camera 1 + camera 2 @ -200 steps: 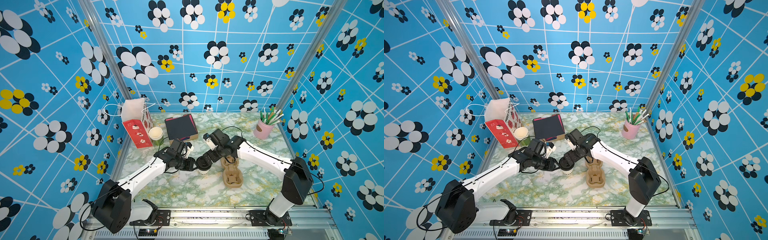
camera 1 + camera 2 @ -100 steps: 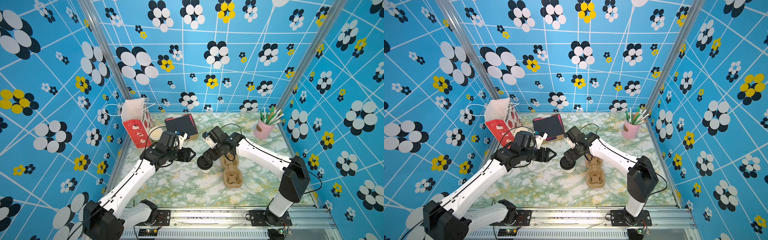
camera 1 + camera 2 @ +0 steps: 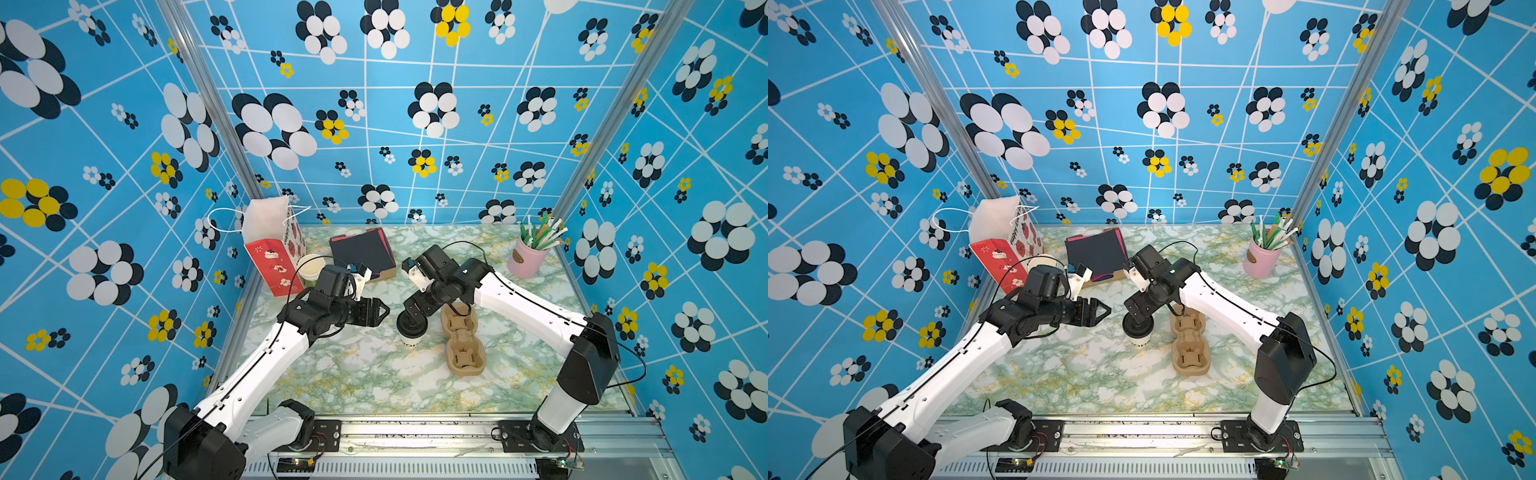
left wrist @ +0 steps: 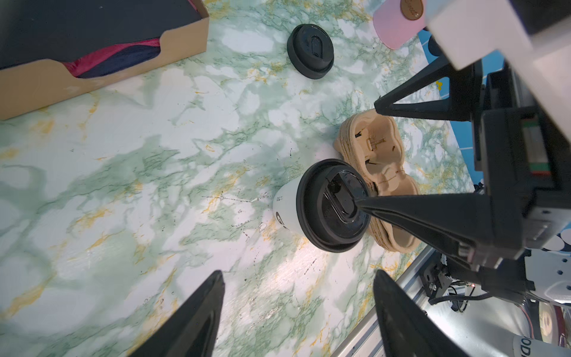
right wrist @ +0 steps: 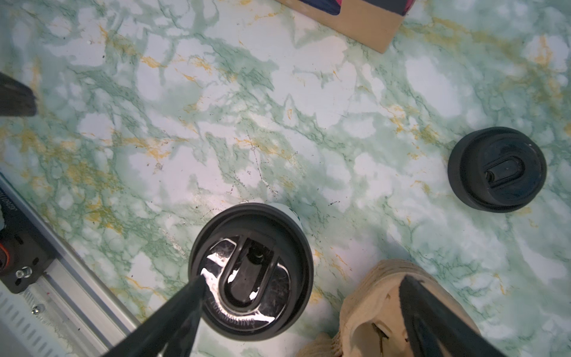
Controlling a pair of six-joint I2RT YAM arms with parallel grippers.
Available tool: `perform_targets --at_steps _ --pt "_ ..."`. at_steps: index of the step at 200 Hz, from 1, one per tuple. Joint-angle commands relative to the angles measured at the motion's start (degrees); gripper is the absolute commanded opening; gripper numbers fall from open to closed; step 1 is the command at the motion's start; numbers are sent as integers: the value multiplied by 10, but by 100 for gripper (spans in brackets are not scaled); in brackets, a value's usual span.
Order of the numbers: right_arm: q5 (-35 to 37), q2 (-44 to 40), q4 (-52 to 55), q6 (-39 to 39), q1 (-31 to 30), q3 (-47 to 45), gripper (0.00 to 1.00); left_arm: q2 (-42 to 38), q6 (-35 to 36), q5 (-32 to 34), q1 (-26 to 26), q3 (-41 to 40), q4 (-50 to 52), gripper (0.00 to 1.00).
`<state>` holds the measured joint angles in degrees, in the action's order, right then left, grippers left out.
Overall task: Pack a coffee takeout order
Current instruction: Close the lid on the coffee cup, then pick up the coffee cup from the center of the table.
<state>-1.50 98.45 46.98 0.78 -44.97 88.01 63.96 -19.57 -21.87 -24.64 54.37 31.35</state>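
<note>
The robot's right gripper will next shift off the brown cup carrier toward the cup and go down astride the lid's raised top [image 3: 411, 322] [image 5: 248, 277], since one fingertip still hangs over the carrier.
The white paper cup [image 3: 412, 341] [image 4: 285, 210] stands mid-table with a black lid [image 3: 1136, 322] [image 4: 332, 205] [image 5: 250, 272] on it. My right gripper [image 3: 428, 316] [image 5: 302, 281] hangs open above it: one fingertip [image 5: 194, 287] is over the lid's top, the other over the brown cup carrier [image 3: 463, 340] [image 5: 367, 306]. My left gripper [image 3: 384, 311] [image 3: 1106, 309] [image 4: 298, 273] is open and empty, a little left of the cup. A black napkin [image 3: 361, 251] [image 4: 92, 24] tops the stack in the cardboard box [image 4: 102, 77].
A second black lid [image 4: 310, 51] [image 5: 497, 170] lies loose on the table behind the cup. At the back left stand a red gift bag [image 3: 274, 257] and a green cup [image 3: 311, 266]. A pink cup of straws [image 3: 528, 257] is at the back right.
My left gripper has let go of the cup, opened and drawn back to the left. The right gripper stays open over the lidded cup.
</note>
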Motion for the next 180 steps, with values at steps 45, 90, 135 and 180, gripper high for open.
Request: perform_targets --at_steps 45,90,135,180 --pt "4 8 34 -27 -39 4 99 -30 17 20 22 -10 6 96" --pt "14 35 34 -28 -53 11 98 -45 17 24 29 -20 7 99" --pt "21 54 39 -30 -59 16 88 -46 12 21 30 -30 1 99" --pt "35 67 43 -31 -61 15 82 -43 11 18 32 -35 -3 99"
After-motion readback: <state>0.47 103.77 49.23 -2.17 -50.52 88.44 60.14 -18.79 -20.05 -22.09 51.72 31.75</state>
